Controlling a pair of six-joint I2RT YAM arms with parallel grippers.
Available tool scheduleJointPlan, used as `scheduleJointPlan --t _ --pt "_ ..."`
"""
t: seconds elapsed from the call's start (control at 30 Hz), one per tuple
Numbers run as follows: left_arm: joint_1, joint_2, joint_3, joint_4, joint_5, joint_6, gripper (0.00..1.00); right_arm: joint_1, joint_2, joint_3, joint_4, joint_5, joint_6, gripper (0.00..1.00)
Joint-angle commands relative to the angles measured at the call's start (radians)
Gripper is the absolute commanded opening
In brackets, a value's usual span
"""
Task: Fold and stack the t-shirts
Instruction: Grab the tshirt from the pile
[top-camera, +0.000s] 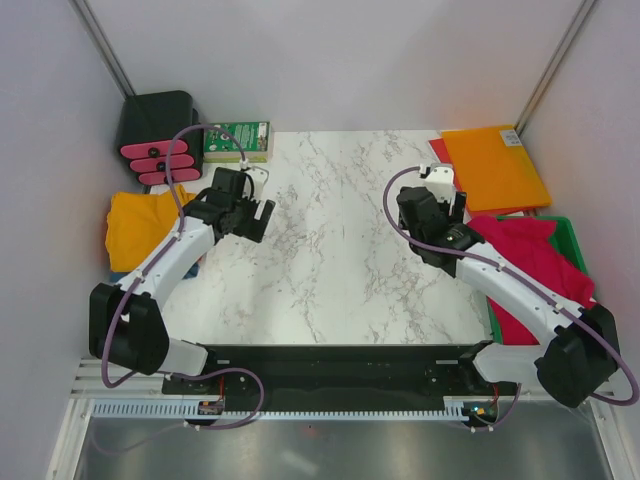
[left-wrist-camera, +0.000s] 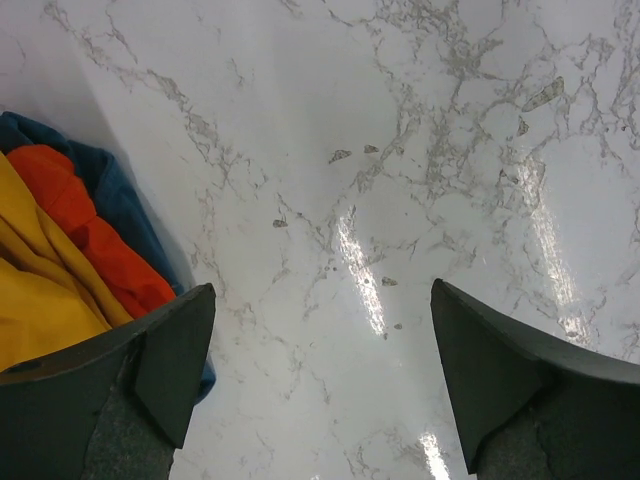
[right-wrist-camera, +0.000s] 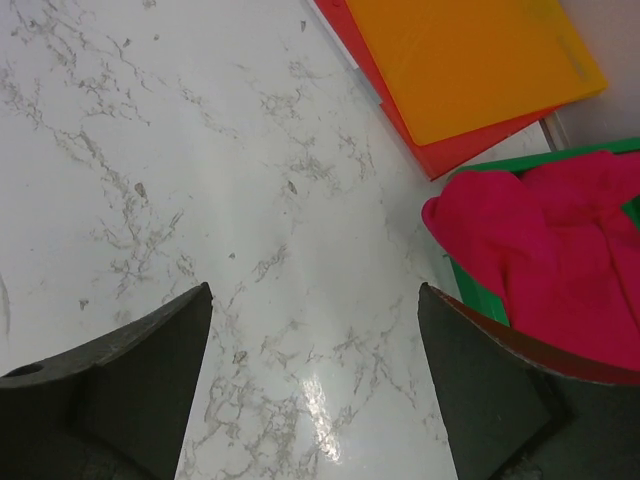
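A fold of the crimson-red t-shirt (top-camera: 535, 265) pokes over the tray's rim by the orange plastic sheet, and my right gripper will lower to it next.
A golden-yellow t-shirt (top-camera: 140, 225) lies folded at the table's left edge, with blue cloth (left-wrist-camera: 115, 195) and orange-red cloth (left-wrist-camera: 85, 235) under it in the left wrist view. A crimson-red t-shirt (top-camera: 535, 265) lies crumpled in the green tray (top-camera: 572, 237) at the right; it also shows in the right wrist view (right-wrist-camera: 560, 250). My left gripper (top-camera: 252, 215) is open and empty over bare marble, just right of the yellow pile. My right gripper (top-camera: 432, 205) is open and empty over bare marble, left of the red shirt. No white shirt is in view.
An orange plastic sheet (top-camera: 493, 165) lies on a red sheet (right-wrist-camera: 425, 150) at the back right. A black stand with pink pieces (top-camera: 155, 135) and a green box (top-camera: 237, 140) sit at the back left. Marble table (top-camera: 330, 260) lies between the arms.
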Motion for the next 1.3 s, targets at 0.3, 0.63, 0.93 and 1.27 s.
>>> scheduleJointPlan --t 0.3,0.63,0.93,1.27 --pt "0.052 -0.115 -0.044 0.034 0.063 0.003 0.97 -0.347 0.187 0.079 -0.107 -0.101 0.148 0.61" --pt "0.061 -0.136 -0.088 0.034 0.076 0.029 0.96 -0.437 0.339 0.154 -0.109 -0.138 0.184 0.61" --pt "0.065 -0.136 -0.122 0.04 0.073 0.038 0.96 -0.473 0.39 0.146 -0.109 -0.101 0.19 0.59" --pt "0.07 -0.136 -0.131 0.043 0.07 0.034 0.95 -0.498 0.429 0.168 -0.121 -0.078 0.197 0.05"
